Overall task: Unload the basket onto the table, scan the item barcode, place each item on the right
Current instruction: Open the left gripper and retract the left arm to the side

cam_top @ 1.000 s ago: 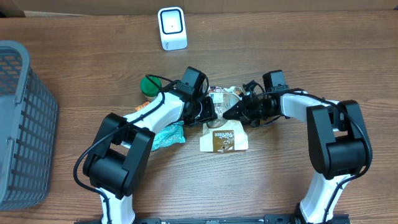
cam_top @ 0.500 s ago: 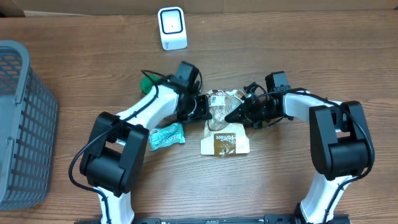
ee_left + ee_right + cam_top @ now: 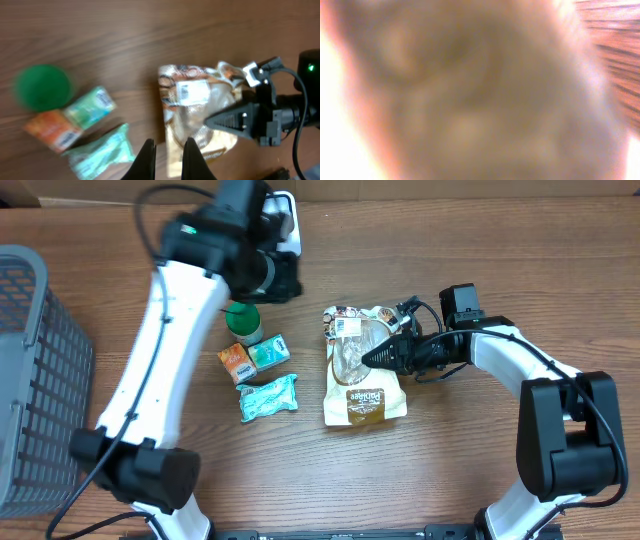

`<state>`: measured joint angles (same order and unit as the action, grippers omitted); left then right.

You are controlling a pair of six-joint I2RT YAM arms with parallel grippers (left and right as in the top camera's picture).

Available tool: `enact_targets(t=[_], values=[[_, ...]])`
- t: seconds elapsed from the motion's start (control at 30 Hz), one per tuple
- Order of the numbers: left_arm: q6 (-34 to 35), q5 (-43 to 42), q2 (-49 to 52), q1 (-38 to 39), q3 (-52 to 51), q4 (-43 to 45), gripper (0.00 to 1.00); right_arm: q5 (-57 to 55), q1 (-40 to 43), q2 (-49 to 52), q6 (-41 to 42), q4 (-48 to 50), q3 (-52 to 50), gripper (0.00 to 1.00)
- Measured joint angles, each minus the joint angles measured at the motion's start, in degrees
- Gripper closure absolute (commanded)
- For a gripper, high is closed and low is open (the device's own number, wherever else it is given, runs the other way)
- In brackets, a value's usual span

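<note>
The robot's left gripper partly covers the white scanner (image 3: 290, 225), so next it will swing to the left in the overhead view, toward the grey basket, and open its empty fingers.
The item is a tan snack bag (image 3: 365, 370) with a clear window, lying mid-table. A white barcode label (image 3: 347, 327) sits near its top end. My right gripper (image 3: 375, 358) reaches in from the right and is shut on the bag's right side; its wrist view is one brown blur. The left arm is raised high at the back, and its gripper (image 3: 278, 278) hangs just in front of the white scanner (image 3: 290, 225), partly covering it. From above, the left gripper (image 3: 167, 152) looks down on the bag (image 3: 195, 120) and label (image 3: 192, 92), fingers close together and holding nothing.
Left of the bag lie a green-lidded bottle (image 3: 243, 320), an orange box (image 3: 234, 363), a teal box (image 3: 268, 352) and a teal packet (image 3: 268, 396). A grey basket (image 3: 30, 380) stands at the table's left edge.
My left gripper has left the bag and swung up and back toward the scanner. The bag now lies flatter and longer on the table, with the right gripper still on it.
</note>
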<state>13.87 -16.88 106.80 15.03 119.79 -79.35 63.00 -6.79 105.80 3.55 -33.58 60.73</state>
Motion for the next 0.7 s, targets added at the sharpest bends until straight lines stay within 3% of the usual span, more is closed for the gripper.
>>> enact_targets(t=[0.17,0.4,0.53,0.7], values=[[-6.29,0.44,-0.42,-10.93,8.22,-8.22,0.96,2.03,0.00,-2.71,-1.51,-2.23,0.00,0.96],[-10.88,0.61,-0.42,-25.59,8.63,-11.34,0.95,2.86,0.00,-9.49,-4.74,-6.78,0.00,0.96],[-13.38,0.44,-0.42,-30.34,8.63,-11.34,0.90,3.04,-0.02,-12.20,-6.03,-6.95,0.13,0.96],[-16.63,0.44,-0.42,-31.65,8.63,-11.28,0.76,4.24,-1.40,-14.47,-8.37,-6.99,1.88,0.96]])
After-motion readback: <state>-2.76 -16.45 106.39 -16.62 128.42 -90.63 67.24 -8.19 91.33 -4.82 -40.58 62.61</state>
